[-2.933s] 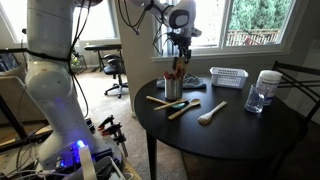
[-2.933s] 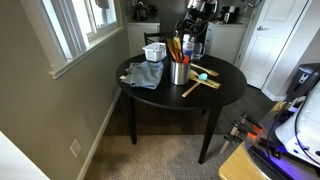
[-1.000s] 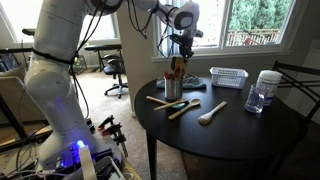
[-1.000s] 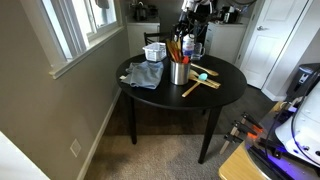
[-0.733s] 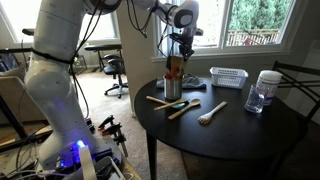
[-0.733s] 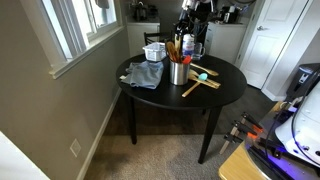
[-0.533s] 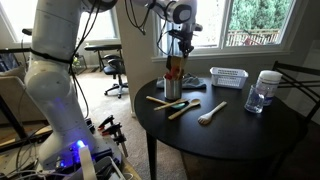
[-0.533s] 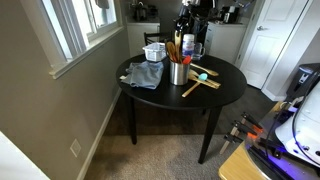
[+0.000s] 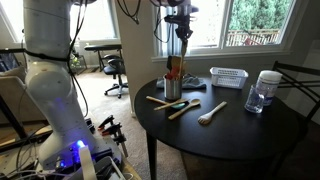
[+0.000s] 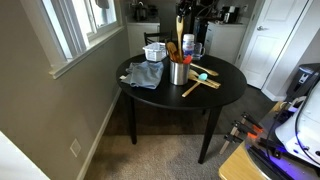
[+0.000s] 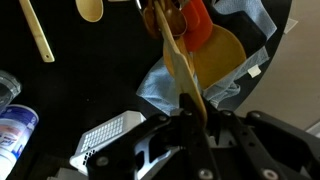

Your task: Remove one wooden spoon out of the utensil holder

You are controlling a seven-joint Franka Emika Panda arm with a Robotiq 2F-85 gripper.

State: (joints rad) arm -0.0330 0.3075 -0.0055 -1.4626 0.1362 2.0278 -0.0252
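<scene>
My gripper shifts sideways from over the cup next and lowers the spoon onto the loose wooden utensils. They lie far below it beside the holder [image 9: 173, 89], and my gripper then releases.
The utensil holder [image 9: 173, 89] is a small silvery cup on the round black table [image 9: 235, 140], with wooden utensils and a red spatula [image 10: 187, 45] standing in it. Above it my gripper [image 9: 181, 24] is shut on the head of one wooden spoon [image 9: 182, 44], which hangs straight down into the holder. In the wrist view the fingers [image 11: 203, 125] pinch the pale head of the spoon [image 11: 177, 58], and the holder [image 11: 170, 14] lies below at the top edge. The spoon's lower end has not yet cleared the other utensils [image 10: 175, 50].
Loose wooden utensils [image 9: 183, 108] and a pale spoon [image 9: 212, 113] lie on the table beside the holder. A white slatted basket [image 9: 228, 76] and a labelled white-lidded tub [image 9: 265, 91] stand further back. A blue cloth [image 10: 146, 73] lies near the table's edge by the window.
My gripper has closed on the spoon's head and risen straight up, drawing the spoon upward out of the bunch in the holder.
</scene>
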